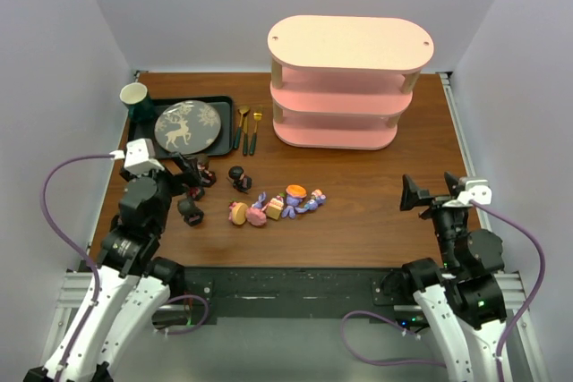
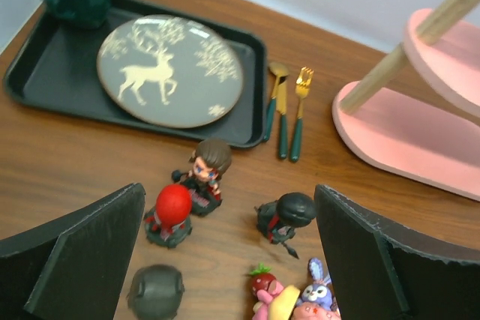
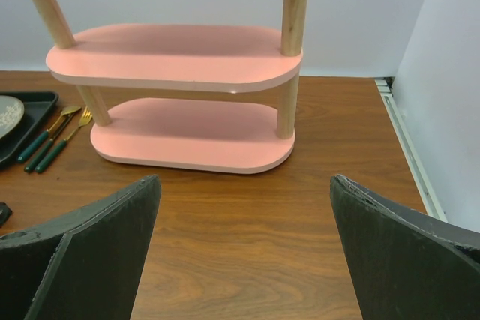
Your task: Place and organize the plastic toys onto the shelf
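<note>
I will next tip my left gripper down and lower it around the figurine's dark helmet (image 1: 188,207) (image 2: 157,288) to close, because the helmeted figurine stands apart from the other dark toys.
The pink three-tier shelf (image 1: 349,87) stands at the back right, its tiers bare; the right wrist view shows its lower tiers (image 3: 176,58). The toys lie in a loose group at the table's middle left. The dark ones are a brown-haired figurine (image 2: 208,170), a red-headed one (image 2: 171,213), a black-headed one (image 2: 286,216) and a helmeted one (image 2: 156,288). Pink ones (image 1: 246,214) and purple bunnies (image 1: 303,199) lie to their right. My left gripper (image 2: 229,260) is open, hovering over the dark toys (image 1: 190,178). My right gripper (image 3: 244,252) is open and empty over bare table at the front right (image 1: 421,196).
A black tray (image 1: 143,124) at the back left holds a deer plate (image 1: 186,125) and a green mug (image 1: 134,96). Gold cutlery (image 1: 248,127) lies between the tray and the shelf. Pale walls close the table on three sides.
</note>
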Available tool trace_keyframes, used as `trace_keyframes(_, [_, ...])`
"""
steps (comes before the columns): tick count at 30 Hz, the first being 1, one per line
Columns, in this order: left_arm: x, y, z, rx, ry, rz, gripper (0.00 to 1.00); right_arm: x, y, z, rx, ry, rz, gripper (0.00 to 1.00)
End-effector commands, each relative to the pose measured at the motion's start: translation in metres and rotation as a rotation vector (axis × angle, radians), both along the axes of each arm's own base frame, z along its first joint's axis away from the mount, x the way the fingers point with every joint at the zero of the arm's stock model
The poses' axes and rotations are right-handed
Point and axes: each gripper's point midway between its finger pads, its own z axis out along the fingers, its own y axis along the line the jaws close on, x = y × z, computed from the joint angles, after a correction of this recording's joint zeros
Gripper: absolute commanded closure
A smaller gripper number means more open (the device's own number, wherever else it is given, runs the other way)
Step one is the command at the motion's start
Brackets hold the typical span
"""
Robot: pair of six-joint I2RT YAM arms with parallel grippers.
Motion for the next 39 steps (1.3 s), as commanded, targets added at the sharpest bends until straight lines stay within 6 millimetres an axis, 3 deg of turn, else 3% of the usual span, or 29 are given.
trace_keyframes(1, [-0.017,0.019,-0.035,-0.064,0.204,0.161,0.00,-0.002,0.002,0.006,-0.004,-0.034,0.014,0.01])
trace_keyframes(7, [-0.030,0.025,-0.071,-0.118,0.325,0.251,0.00,-0.003,0.001,0.008,0.003,-0.050,0.011,0.01])
trace_keyframes(12, [-0.031,0.029,-0.072,-0.144,0.304,0.288,0.00,-0.005,0.000,0.009,0.005,-0.058,0.006,0.01])
trace_keyframes(24, [-0.030,0.025,-0.115,-0.135,0.445,0.327,0.00,-0.007,-0.002,0.011,0.012,-0.069,-0.001,0.01])
trace_keyframes(32, [-0.027,0.022,-0.126,-0.114,0.478,0.317,0.01,-0.007,-0.002,0.010,0.017,-0.069,-0.001,0.01])
trace_keyframes(35, [-0.025,0.020,-0.128,-0.113,0.478,0.305,0.01,-0.005,0.014,0.012,0.008,-0.068,0.085,0.01])
trace_keyframes(39, [-0.023,0.017,-0.128,-0.108,0.474,0.283,0.01,-0.004,0.054,0.013,-0.046,-0.039,0.306,0.01])
